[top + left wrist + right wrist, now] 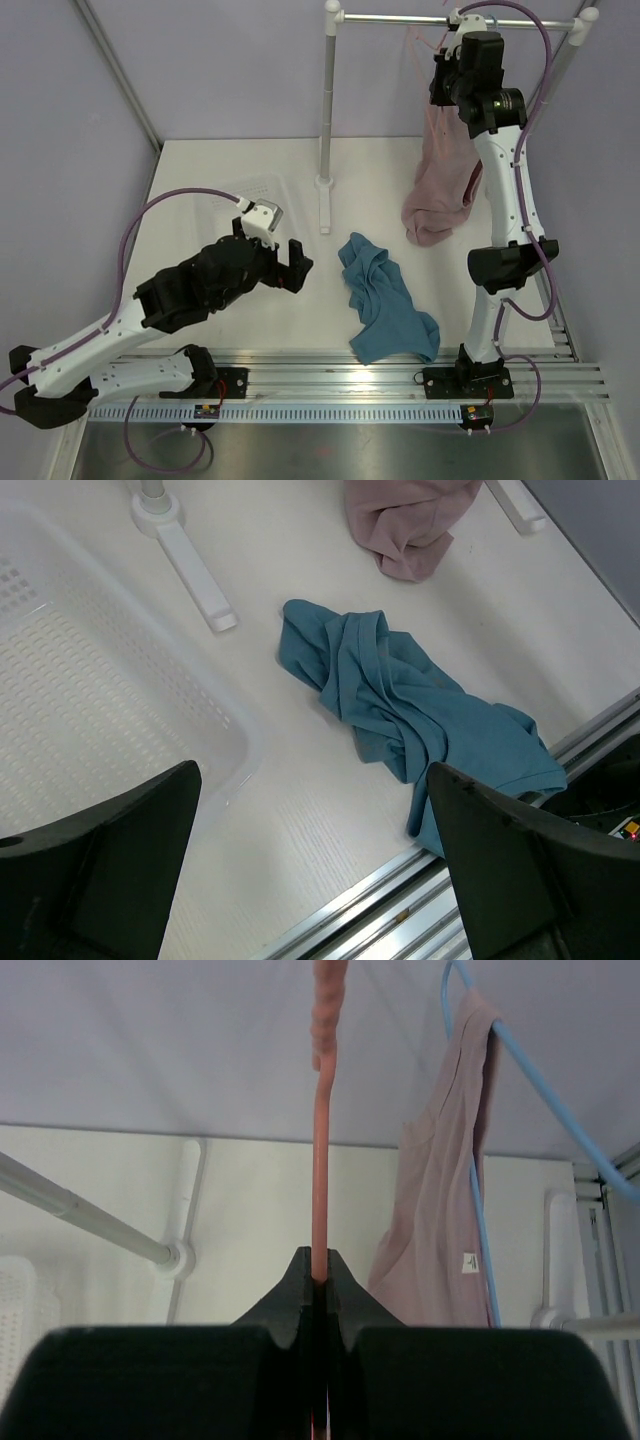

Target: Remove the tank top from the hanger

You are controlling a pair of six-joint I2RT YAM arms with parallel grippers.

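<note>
My left gripper will next move over and down to pinch the tank top's raised middle folds, because they are below it, to its right in the top view.
The teal-blue tank top (pixel 385 300) lies crumpled on the white table, off any hanger; it also shows in the left wrist view (pixel 400 695). My right gripper (pixel 443 80) is raised near the rack's rail and shut (pixel 320 1260) on the thin salmon-pink hanger (pixel 320 1160), which runs straight up from the jaws. The hanger carries no cloth that I can see. My left gripper (pixel 285 262) is open and empty (pixel 312 780), hovering above the table left of the tank top.
A dusty-pink top (pixel 440 190) hangs from a pale blue hanger (pixel 540 1090) on the rack's rail (pixel 400 17), its hem on the table. The rack post (pixel 330 100) stands mid-table. A white basket (pixel 90 680) sits at the left. Aluminium rails (pixel 350 375) edge the front.
</note>
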